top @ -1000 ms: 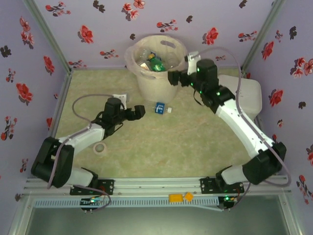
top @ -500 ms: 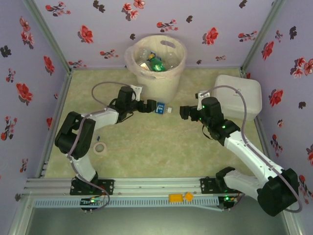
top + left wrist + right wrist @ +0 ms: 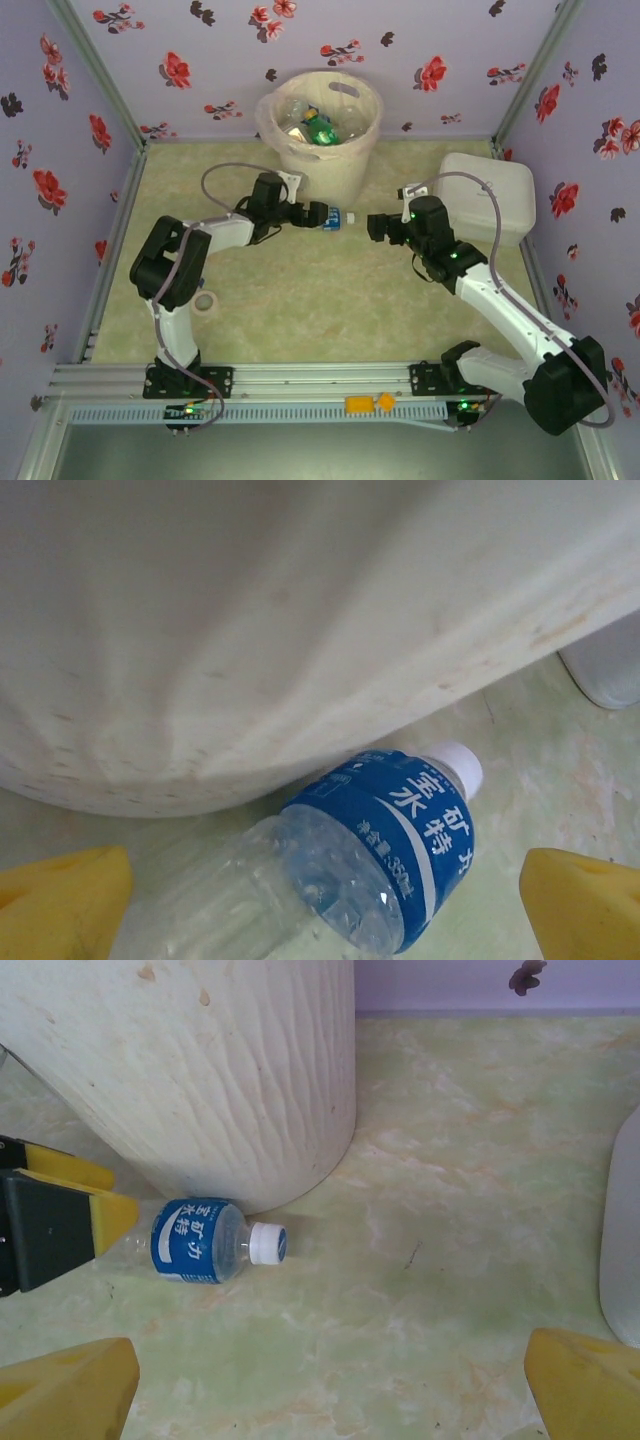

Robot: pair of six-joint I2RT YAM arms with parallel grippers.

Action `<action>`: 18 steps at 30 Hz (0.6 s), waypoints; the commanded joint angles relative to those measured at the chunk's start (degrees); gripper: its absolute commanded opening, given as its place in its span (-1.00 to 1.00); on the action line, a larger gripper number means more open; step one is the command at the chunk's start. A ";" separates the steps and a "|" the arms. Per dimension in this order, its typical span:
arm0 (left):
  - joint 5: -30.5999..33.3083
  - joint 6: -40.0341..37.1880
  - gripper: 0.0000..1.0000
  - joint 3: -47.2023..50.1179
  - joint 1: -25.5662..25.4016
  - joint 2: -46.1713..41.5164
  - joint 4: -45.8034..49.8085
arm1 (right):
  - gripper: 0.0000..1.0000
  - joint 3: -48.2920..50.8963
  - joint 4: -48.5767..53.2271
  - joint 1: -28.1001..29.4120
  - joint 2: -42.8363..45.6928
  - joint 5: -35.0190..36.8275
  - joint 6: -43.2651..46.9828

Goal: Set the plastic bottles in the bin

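The bottle lies tight against the bottom of the bin, so the robot's left gripper will move back from the bin's side and close around the bottle's clear body.
One clear plastic bottle with a blue label and white cap lies on its side on the table, against the foot of the cream bin. Several more bottles lie inside the bin. My left gripper is open, its yellow fingertips wide on either side of the bottle, whose clear body lies between them. The bin wall rises right behind. My right gripper is open and empty, low over the table to the right of the bottle, facing it and the bin.
A white rounded box stands at the right, close behind the right arm, its edge also at the box. A small white tape roll lies near the left arm's base. Flowered walls close in the table.
My left gripper has moved a short way right and down until its open fingers straddle the bottle. My right gripper has come down from beside the bin to low over the table.
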State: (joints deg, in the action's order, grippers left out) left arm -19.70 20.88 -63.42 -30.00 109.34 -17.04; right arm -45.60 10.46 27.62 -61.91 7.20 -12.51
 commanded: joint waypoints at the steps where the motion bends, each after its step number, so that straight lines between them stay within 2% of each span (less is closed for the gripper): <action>1: -1.04 2.75 1.00 2.16 -2.07 -1.25 2.31 | 0.99 0.02 -1.82 -0.46 -0.23 1.88 -0.48; 6: -0.50 4.99 1.00 7.60 -4.98 -5.68 1.71 | 0.99 -0.37 -2.19 -0.51 -2.04 1.39 -0.75; 10: 1.93 4.09 1.00 7.70 -6.73 -6.66 3.75 | 0.99 -1.54 -2.83 -0.50 -4.23 1.06 -1.37; 18: 12.71 -2.76 0.99 -6.69 -10.23 1.97 22.00 | 0.99 -2.04 -2.21 -0.46 -6.23 -0.94 -3.64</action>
State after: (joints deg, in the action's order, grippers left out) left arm -12.51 22.28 -65.28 -38.52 108.09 -3.66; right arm -45.74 8.88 27.42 -68.23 6.94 -14.28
